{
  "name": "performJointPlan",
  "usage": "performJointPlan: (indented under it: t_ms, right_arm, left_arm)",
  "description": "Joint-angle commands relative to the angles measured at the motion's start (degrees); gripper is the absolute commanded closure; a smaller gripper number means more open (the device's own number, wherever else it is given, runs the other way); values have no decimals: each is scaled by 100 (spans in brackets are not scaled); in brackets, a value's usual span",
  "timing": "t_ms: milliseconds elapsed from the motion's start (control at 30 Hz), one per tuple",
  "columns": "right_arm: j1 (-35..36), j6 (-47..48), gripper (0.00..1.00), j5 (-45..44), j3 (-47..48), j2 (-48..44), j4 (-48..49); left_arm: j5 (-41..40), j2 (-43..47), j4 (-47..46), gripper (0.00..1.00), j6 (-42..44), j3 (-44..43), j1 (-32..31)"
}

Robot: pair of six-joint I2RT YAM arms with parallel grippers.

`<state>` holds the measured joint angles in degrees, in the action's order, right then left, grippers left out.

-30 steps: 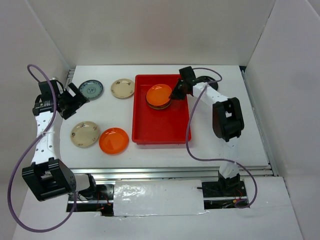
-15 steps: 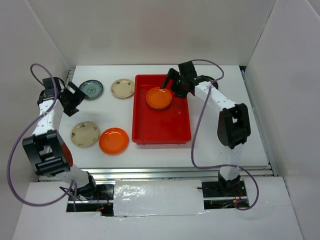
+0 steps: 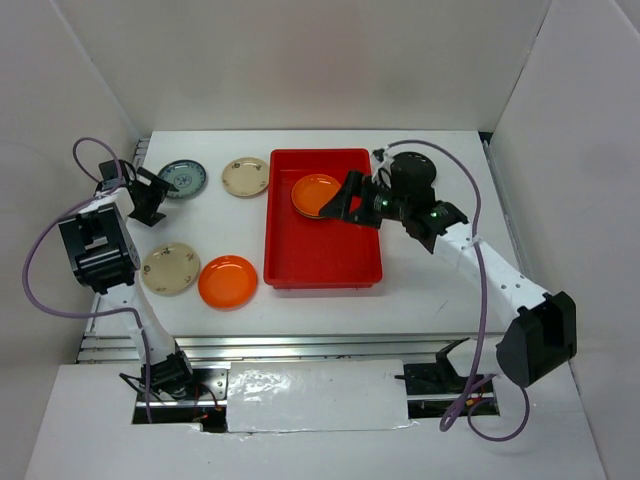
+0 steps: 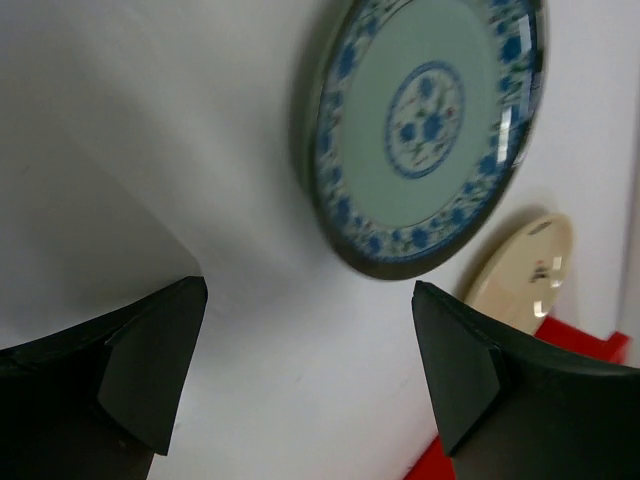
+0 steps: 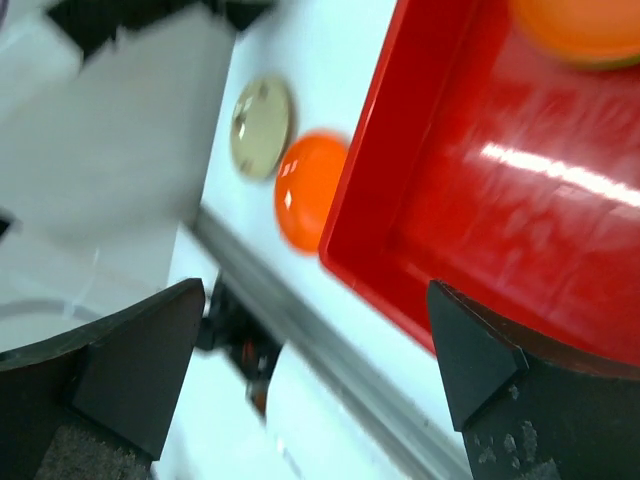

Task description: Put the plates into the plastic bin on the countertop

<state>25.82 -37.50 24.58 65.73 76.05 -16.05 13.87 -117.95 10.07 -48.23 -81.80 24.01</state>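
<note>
My left gripper is open, and the teal-blue plate's near rim (image 3: pixel 167 190) (image 4: pixel 325 212) is just beyond its fingers, so I will move it gently forward toward the plate and close it on that rim.
The red plastic bin (image 3: pixel 322 250) sits mid-countertop with an orange plate (image 3: pixel 317 194) stacked at its far end. Just right of that plate, over the bin, my right gripper (image 3: pixel 342 203) is open and holds nothing. Its wrist view shows the bin (image 5: pixel 500 200), the binned orange plate (image 5: pixel 585 25), and another orange plate (image 5: pixel 310 190) and a cream plate (image 5: pixel 262 128) on the countertop; the right gripper (image 5: pixel 315 300) is empty. My left gripper (image 3: pixel 156 196) is open just short of the teal-blue patterned plate (image 3: pixel 183 178), which lies beyond the empty left gripper (image 4: pixel 305 300) as the teal-blue plate (image 4: pixel 430 120).
A cream plate (image 3: pixel 245 177) lies between the teal plate and the bin. Another cream plate (image 3: pixel 170 268) and an orange plate (image 3: pixel 227 281) lie at front left. A black plate (image 3: pixel 412 168) sits right of the bin, behind my right arm. White walls enclose the countertop (image 3: pixel 440 290).
My right gripper has opened, let go of the orange plate in the bin, and pulled back to the right. My left arm has come down and forward, its open gripper now by the teal plate.
</note>
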Motion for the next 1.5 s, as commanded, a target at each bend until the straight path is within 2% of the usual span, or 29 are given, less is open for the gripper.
performJointPlan:
  t_ms: [0, 67, 133, 167, 267, 300, 367, 400, 433, 533, 567, 633, 767, 900, 933, 1033, 1133, 1167, 1300, 1400, 1467]
  right_arm:
    - [-25, -47, 0, 1391, -411, -169, 902]
    - [-7, -39, 0, 1427, -491, -301, 876]
    - [-42, -47, 0, 1357, -605, -538, 867]
    - [-86, -56, 0, 1348, -667, -713, 876]
    - [-156, -56, 0, 1418, -711, -925, 867]
    - [-218, -47, 0, 1436, -729, -1039, 850]
    - [-271, -47, 0, 1497, -764, -1171, 832]
    - [-288, -56, 0, 1532, -773, -1215, 823]
    - [-341, -74, 0, 1559, -781, -1242, 823]
    - [-429, -83, 0, 1647, -799, -1373, 780]
    - [-446, -82, 0, 1655, -799, -1435, 771]
    - [-499, -74, 0, 1708, -773, -1488, 718]
    - [-578, -12, 0, 1638, -764, -1698, 604]
    - [-666, 32, 0, 1541, -773, -1769, 490]
    - [-710, 23, 0, 1480, -799, -1778, 437]
    - [-938, -38, 0, 1148, -939, -1909, 384]
    - [-1324, -161, 0, 935, -1097, -1962, 323]
    - [-1552, -188, 0, 935, -1141, -1980, 313]
    - [-2097, -232, 0, 1163, -1274, -2024, 270]
    - [-2414, -92, 0, 1400, -1274, -2024, 191]
    - [-3002, 119, 0, 1480, -1125, -1849, -142]
  left_arm:
    - [47, -411, -611, 1, -170, -380, 86]
    - [-164, -597, -226, 2, -135, -730, 51]
    - [-305, -782, -41, 8, -73, -977, 16]
    - [-419, -904, -31, 16, -3, -1048, -1]
    - [-569, -1133, 232, 22, 85, -1356, -54]
    - [-630, -1186, 259, 29, 112, -1417, -80]
    - [-657, -1282, 286, 32, 120, -1462, -107]
    - [-692, -1318, 259, 39, 121, -1470, -124]
    - [-727, -1344, 285, 43, 121, -1497, -159]
    - [-833, -1415, 382, 90, 112, -1523, -230]
    - [-851, -1380, 400, 100, 120, -1506, -230]
    - [-1043, -1284, 478, 100, 121, -1497, -291]
    - [-1745, -382, 821, 100, 68, -1725, -528]
    - [-2984, 859, 1209, 100, 15, -1919, -1213]
    - [-3160, 1314, 1147, 100, 76, -1875, -1354]
    - [-3197, 1809, 1102, 100, 322, -1883, -1899]
    - [-2479, 1689, 1076, 100, 656, -2137, -2348]
    - [-1842, 1540, 1146, 100, 700, -2504, -2618]
    - [-880, 600, 1796, 100, 867, -3454, -3147]
    - [-544, 54, 1938, 100, 912, -3790, -3455]
    - [-307, -288, 1859, 100, 894, -3791, -3613]
